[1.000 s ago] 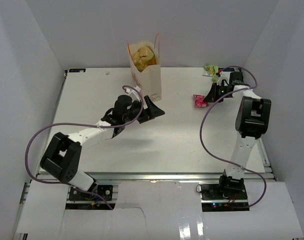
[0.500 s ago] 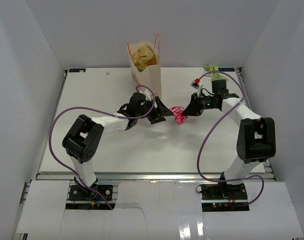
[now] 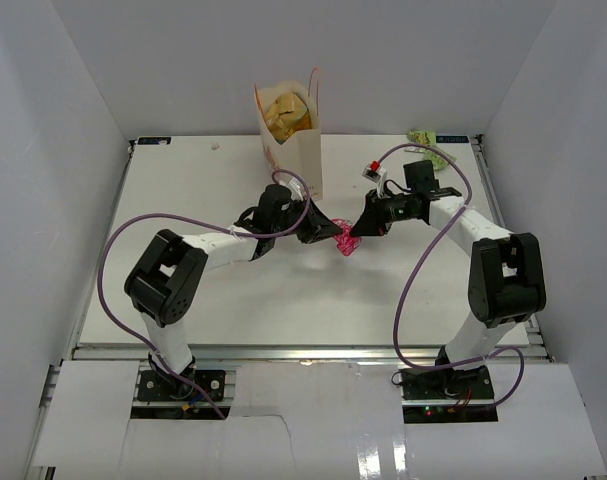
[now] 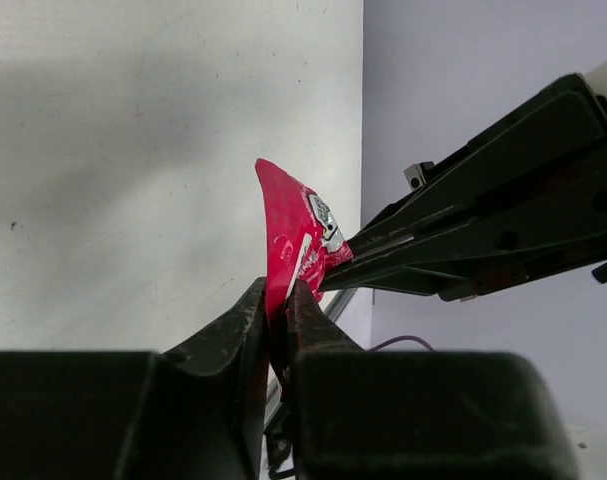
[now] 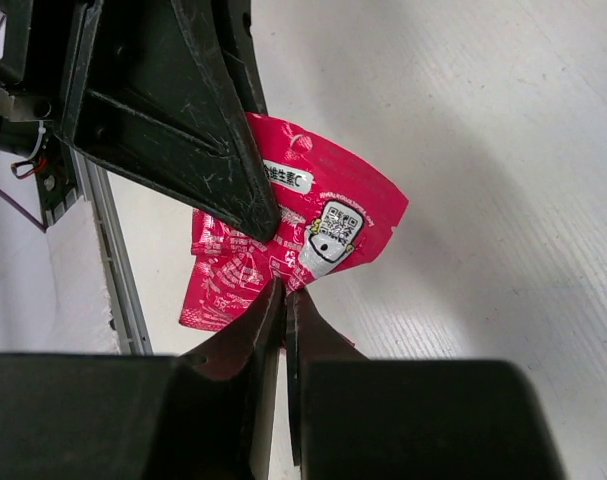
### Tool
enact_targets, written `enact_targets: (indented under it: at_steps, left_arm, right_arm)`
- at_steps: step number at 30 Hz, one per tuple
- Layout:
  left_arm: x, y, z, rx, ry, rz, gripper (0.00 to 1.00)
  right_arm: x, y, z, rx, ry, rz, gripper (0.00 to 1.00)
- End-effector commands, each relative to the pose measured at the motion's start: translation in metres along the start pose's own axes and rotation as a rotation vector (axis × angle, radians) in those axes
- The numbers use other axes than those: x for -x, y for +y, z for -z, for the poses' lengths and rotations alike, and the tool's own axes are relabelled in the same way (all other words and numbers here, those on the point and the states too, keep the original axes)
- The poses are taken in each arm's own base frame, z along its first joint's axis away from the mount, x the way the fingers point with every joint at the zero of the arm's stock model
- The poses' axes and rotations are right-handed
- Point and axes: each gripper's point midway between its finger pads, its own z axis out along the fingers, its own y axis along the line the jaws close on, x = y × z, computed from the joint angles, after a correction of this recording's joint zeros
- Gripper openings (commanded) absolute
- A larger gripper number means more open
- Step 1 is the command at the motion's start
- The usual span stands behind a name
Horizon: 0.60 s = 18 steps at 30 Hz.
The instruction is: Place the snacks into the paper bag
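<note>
The paper bag is open at the top, so I will lift my left gripper and move it outward over the bag's opening to let go of the candy packet.
A pink-red candy packet hangs just above the table centre, pinched from both sides. My left gripper is shut on its lower edge; in the left wrist view the packet rises upright from between the tips of that gripper. My right gripper is shut on the opposite edge, and its wrist view shows the packet just beyond that gripper. The cream paper bag stands upright behind them, with the tan-yellow chip bag inside. A light green packet lies at the far right.
White walls close in the table on the left, back and right. Purple cables loop from both arms over the surface. The paper bag's thin handle sticks up above its rim.
My right gripper carried the pink packet from the right side to the table centre. My left gripper swung right to meet it and closed on the packet.
</note>
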Motion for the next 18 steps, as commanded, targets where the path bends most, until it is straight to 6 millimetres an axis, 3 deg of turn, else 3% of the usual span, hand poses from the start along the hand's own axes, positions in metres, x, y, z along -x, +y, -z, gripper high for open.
enact_targets:
  at_steps: [1,3,5,6,9,10,11,12,13,15,16,18]
  left_arm:
    - [0.003,-0.020,0.008,-0.045,-0.011,-0.039,0.17]
    - [0.005,-0.023,0.010,-0.048,-0.019,-0.056,0.09]
    - [0.006,-0.024,0.012,-0.041,-0.020,-0.084,0.02]
    - [0.011,-0.031,0.014,-0.047,-0.032,-0.107,0.00]
    - [0.023,-0.027,0.022,0.043,-0.063,-0.207,0.00]
    - [0.046,-0.048,0.029,0.058,-0.139,-0.269,0.00]
    - [0.050,-0.039,0.037,0.139,-0.131,-0.287,0.00]
    - [0.061,-0.043,0.043,0.169,-0.155,-0.365,0.00]
    - [0.083,-0.060,0.057,0.200,-0.217,-0.401,0.00]
    - [0.116,-0.072,0.076,0.242,-0.295,-0.476,0.00]
    - [0.135,-0.092,0.088,0.242,-0.344,-0.506,0.00]
    - [0.170,-0.105,0.108,0.276,-0.435,-0.555,0.00]
  right_arm:
    - [0.024,-0.003,0.002,-0.013,-0.043,0.068,0.08]
    - [0.024,-0.001,0.002,-0.007,-0.045,0.068,0.08]
    - [0.025,0.001,0.002,0.002,-0.047,0.073,0.20]
    - [0.030,0.002,0.003,0.006,-0.052,0.096,0.37]
    - [0.037,0.003,0.011,-0.005,-0.043,0.153,0.64]
    - [0.051,0.005,0.019,-0.019,-0.063,0.193,0.69]
    - [0.054,0.006,0.026,-0.025,-0.066,0.202,0.76]
    - [0.061,0.001,0.038,-0.048,-0.087,0.216,0.80]
    - [0.073,0.003,0.049,-0.068,-0.111,0.266,0.84]
    - [0.082,-0.004,0.068,-0.119,-0.137,0.292,0.86]
    - [0.086,-0.002,0.077,-0.139,-0.149,0.323,0.86]
    - [0.088,-0.003,0.089,-0.174,-0.163,0.340,0.86]
